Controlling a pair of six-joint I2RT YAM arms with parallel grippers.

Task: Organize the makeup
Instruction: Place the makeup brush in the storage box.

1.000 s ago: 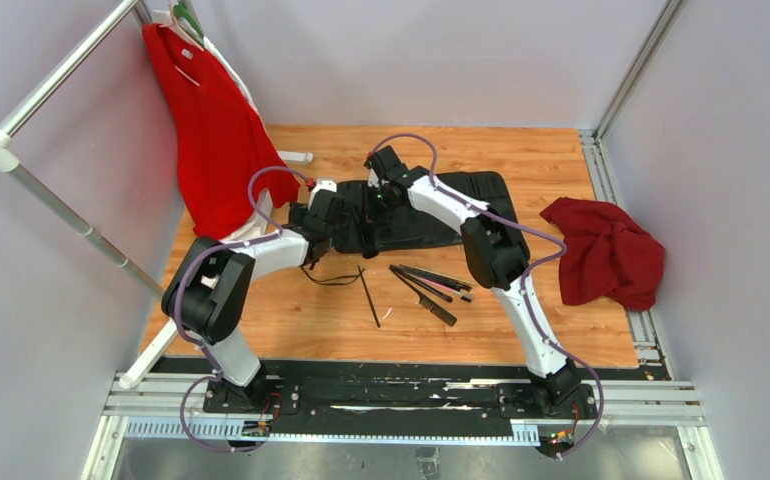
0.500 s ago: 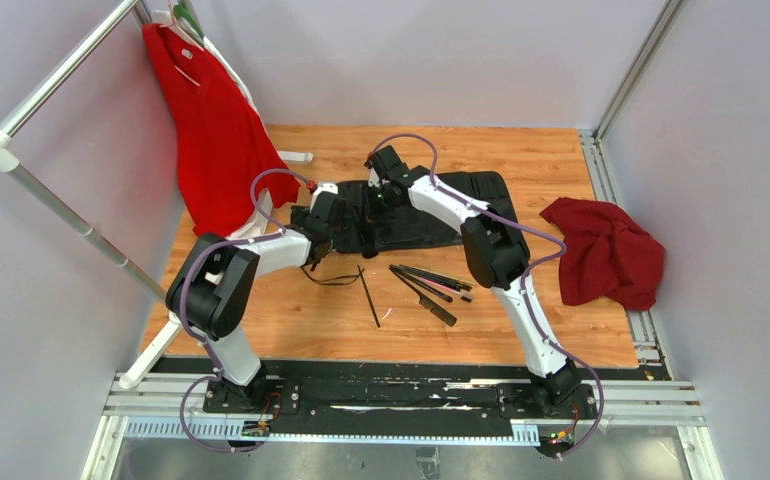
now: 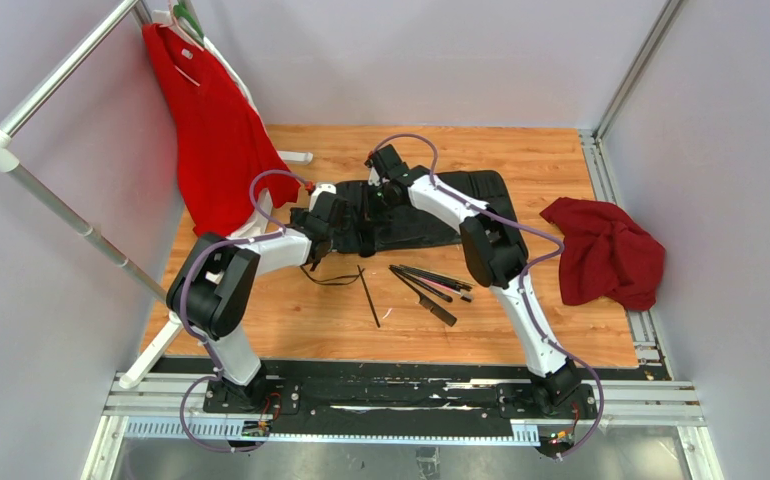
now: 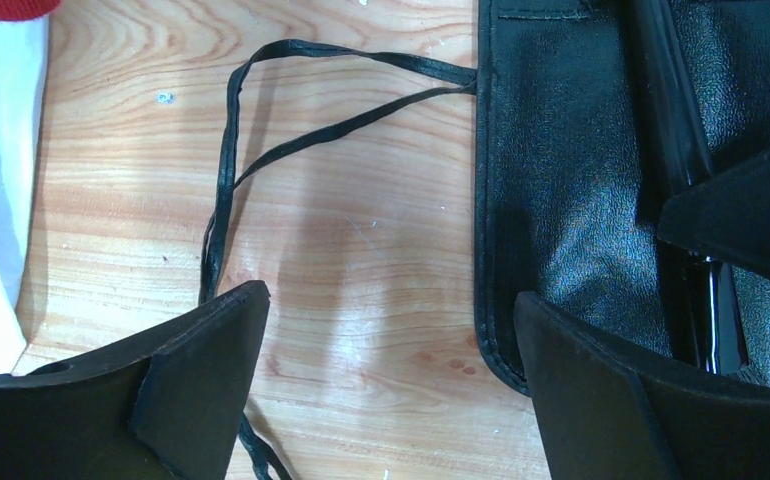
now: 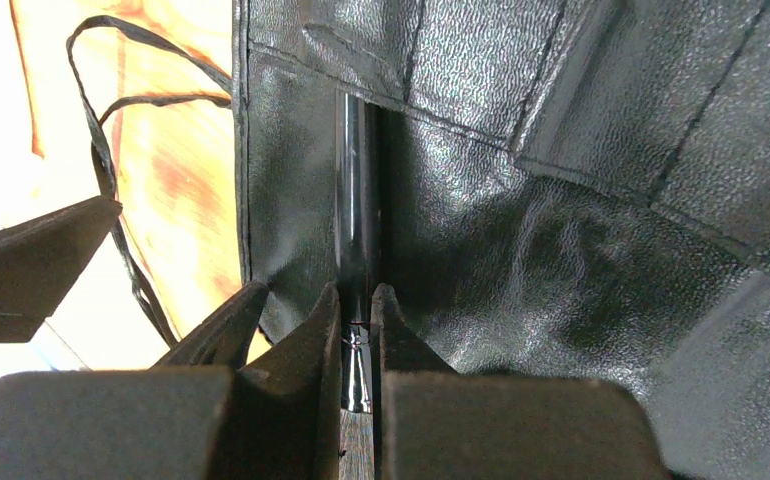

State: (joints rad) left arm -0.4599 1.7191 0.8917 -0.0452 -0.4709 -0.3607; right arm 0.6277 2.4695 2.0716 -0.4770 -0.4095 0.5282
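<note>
My right gripper will next push the brush outward, deeper under the pocket flap [image 5: 359, 76], and release it there, as much of its shiny handle still sticks out.
Several thin black makeup brushes [image 3: 429, 283] lie loose on the wooden table, one more [image 3: 369, 296] apart to their left. My right gripper [image 5: 356, 300] is shut on the shiny black handle of a brush [image 5: 356, 200] whose far end runs under a pocket flap of the black case [image 5: 561, 200]. From above, this gripper [image 3: 373, 205] sits over the case's left part [image 3: 441, 210]. My left gripper [image 4: 391, 300] hangs open beside the case's left edge [image 4: 571, 180], bare wood between its fingers, its right finger over the case corner.
The case's thin black cord [image 4: 261, 160] loops over the wood under my left finger. A crumpled red cloth [image 3: 606, 250] lies at the right. A red garment [image 3: 211, 120] hangs on a white rack [image 3: 51, 200] at the left.
My left arm's elbow has shifted slightly to the right. The right gripper keeps its hold on the brush at the case.
</note>
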